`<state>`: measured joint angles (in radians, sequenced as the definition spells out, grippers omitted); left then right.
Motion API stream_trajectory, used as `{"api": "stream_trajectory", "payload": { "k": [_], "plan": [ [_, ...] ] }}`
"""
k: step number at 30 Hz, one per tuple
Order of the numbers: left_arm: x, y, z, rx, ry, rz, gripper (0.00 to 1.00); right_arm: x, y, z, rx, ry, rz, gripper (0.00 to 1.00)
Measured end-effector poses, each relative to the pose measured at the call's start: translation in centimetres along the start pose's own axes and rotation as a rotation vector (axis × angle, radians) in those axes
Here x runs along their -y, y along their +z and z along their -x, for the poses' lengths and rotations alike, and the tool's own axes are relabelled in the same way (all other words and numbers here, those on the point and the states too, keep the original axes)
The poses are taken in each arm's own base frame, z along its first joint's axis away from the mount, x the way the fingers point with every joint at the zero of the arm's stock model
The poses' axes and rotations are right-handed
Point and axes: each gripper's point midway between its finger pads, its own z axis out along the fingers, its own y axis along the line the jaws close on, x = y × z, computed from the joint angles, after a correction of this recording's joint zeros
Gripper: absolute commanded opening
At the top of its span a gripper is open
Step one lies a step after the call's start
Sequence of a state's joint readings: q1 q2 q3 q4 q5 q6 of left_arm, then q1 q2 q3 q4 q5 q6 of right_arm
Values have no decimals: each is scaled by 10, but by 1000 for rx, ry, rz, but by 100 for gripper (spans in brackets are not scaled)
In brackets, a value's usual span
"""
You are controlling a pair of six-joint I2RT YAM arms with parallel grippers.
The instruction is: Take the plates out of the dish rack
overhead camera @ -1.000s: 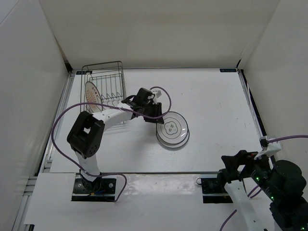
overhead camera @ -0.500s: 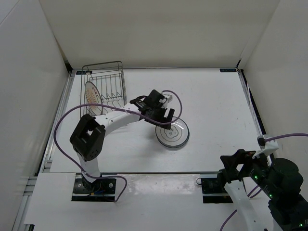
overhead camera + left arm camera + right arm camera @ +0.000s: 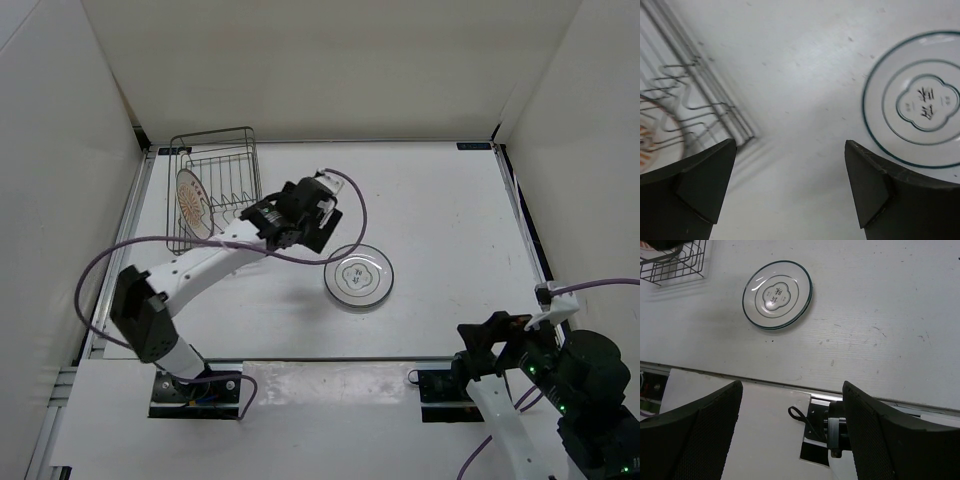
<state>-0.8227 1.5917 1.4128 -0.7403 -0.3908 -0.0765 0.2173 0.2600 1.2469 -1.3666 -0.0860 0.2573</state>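
Note:
My left gripper swings left in the top view next, where the orange-patterned plate stands on edge, and brings open fingers astride the plate's upper rim [image 3: 181,188].
The grey-rimmed plate [image 3: 358,277] lies flat on another plate on the table, right of centre; it also shows as a plate [image 3: 920,100] in the left wrist view and a plate [image 3: 777,295] in the right wrist view. The orange-patterned plate [image 3: 193,203] stands on edge in the dish rack [image 3: 216,183] at the back left. My left gripper [image 3: 305,218] hovers open over bare table between rack and flat plate, touching neither; the left gripper [image 3: 790,185] holds nothing. Rack wires [image 3: 690,115] and the orange plate [image 3: 650,145] show at its left. My right gripper [image 3: 792,430] is open and empty above its base.
White walls close the table at the back and both sides. The left arm's purple cable [image 3: 350,205] loops just behind the flat plate. The right arm [image 3: 500,345] stays folded at the near right corner by the table's front edge [image 3: 790,382].
The left gripper opened and let go of the grey-rimmed plate, which now lies flat on another plate. It then rose and drew back left toward the rack. The right arm stayed put.

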Motion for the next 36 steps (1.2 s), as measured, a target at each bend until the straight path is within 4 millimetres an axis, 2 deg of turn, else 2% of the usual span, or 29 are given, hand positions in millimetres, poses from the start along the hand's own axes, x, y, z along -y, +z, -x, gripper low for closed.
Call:
{"api": "stream_trajectory", "payload": {
  "k": [3, 5, 7, 9, 11, 13, 16, 20, 24, 25, 28, 33, 36],
  "plan": [
    [-49, -34, 24, 116, -29, 105, 100, 0, -2, 0, 11, -2, 0, 84],
    [-88, -53, 34, 181, -105, 169, 100, 1, -2, -1, 15, -3, -2, 84],
    [-138, -68, 34, 220, -226, 243, 100, 2, -2, -2, 16, -3, -4, 86],
    [-191, -76, 22, 227, -365, 330, 100, 3, -1, -4, 12, -2, -7, 86],
    [-234, -78, 2, 204, -495, 410, 100, 3, 0, -4, 10, -2, -10, 86],
    [-260, -75, -19, 174, -596, 456, 100, 3, 0, -5, 10, -2, -10, 87],
    [-279, -66, -50, 132, -714, 496, 100, 4, -1, -5, 14, -5, -10, 87],
    [-282, -51, -77, 89, -765, 513, 100, 5, -2, -5, 23, -6, -13, 88],
    [-283, -43, -78, 84, -765, 516, 94, 6, 1, -7, 13, -5, -16, 88],
    [-285, -40, -78, 84, -763, 522, 88, 6, 1, -8, 7, -4, -17, 88],
    [-290, -32, -79, 75, -757, 546, 80, 7, 2, -9, 3, -5, -17, 90],
    [-302, -23, -80, 81, -739, 598, 75, 7, 2, -9, 4, -6, -20, 90],
    [-307, -18, -84, 71, -730, 625, 63, 7, 2, -9, 4, -6, -21, 90]
  ]
}}
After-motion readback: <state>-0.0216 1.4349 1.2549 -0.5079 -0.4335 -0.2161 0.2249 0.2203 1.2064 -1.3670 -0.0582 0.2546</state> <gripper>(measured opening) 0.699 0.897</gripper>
